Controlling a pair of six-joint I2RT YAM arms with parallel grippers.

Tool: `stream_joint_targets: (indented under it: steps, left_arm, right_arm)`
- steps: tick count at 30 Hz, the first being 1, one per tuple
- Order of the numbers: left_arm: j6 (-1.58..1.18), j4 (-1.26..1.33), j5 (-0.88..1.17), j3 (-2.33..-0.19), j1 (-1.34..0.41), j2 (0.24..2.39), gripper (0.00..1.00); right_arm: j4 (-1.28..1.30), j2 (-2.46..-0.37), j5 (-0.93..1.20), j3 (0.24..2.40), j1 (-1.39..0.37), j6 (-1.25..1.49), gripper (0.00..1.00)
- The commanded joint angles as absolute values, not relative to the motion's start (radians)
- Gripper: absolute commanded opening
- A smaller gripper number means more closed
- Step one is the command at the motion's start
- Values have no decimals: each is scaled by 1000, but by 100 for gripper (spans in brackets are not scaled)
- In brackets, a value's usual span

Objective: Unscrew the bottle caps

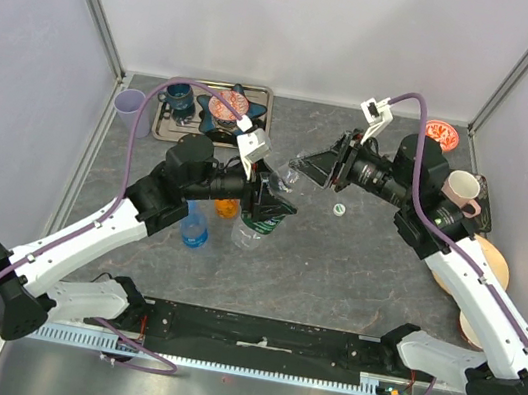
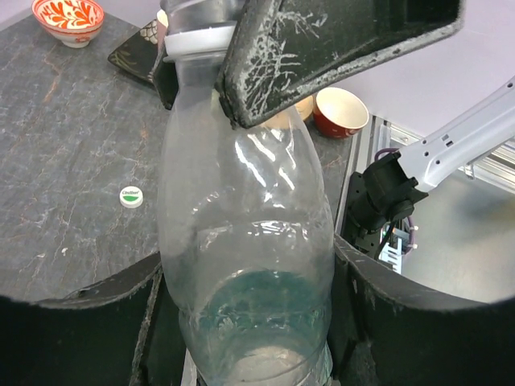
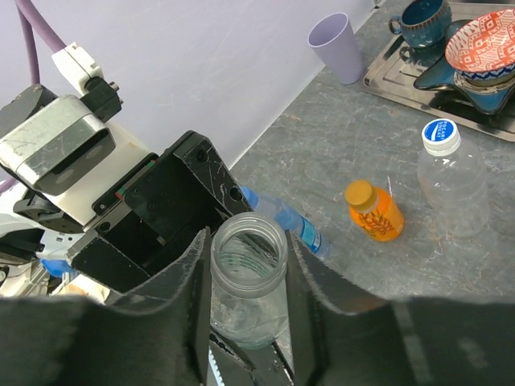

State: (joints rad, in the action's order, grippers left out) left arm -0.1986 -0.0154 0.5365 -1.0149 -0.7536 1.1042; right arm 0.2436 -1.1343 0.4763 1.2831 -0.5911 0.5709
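I will move the clear bottle outward and then down with my right gripper and let it go on the bare tabletop (image 1: 398, 142) beside the red patterned bowl, because the bottle's neck is open.
My left gripper (image 1: 268, 206) is shut on the body of a clear bottle (image 2: 241, 201) and holds it tilted above the table. My right gripper (image 3: 248, 241) is shut on the bottle's open neck (image 3: 248, 251), which has no cap. A white-and-green cap (image 1: 339, 209) lies loose on the table and also shows in the left wrist view (image 2: 131, 195). An orange bottle with an orange cap (image 3: 360, 194), a clear bottle with a white-and-blue cap (image 3: 441, 135) and a blue-capped bottle (image 3: 283, 219) stand behind.
A metal tray (image 1: 172, 126) with a blue cup and bowls sits at the back left, with a lilac cup (image 1: 130, 101) beside it. A red patterned bowl (image 1: 441, 134), a pink mug (image 1: 463, 190), a wooden plate and another bowl (image 1: 488, 265) are on the right.
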Motion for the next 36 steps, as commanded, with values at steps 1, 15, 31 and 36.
stream_joint_targets:
  steps: [1, 15, 31, 36]
  left_arm:
    - [-173, 25, 526, -1060, -761, 1095, 63]
    - [-101, -213, 171, -1115, -759, 907, 99]
    - [-147, -207, -6, -839, -759, 433, 99]
    - [-225, -192, -37, -779, -759, 428, 99]
  right_arm:
    - [227, -1140, 532, 1290, -600, 554, 26]
    - [388, -1098, 136, 1483, -600, 447, 0]
    - [292, -1432, -875, 1450, -441, 354, 0]
    - [90, -1511, -741, 1402, -293, 328, 0]
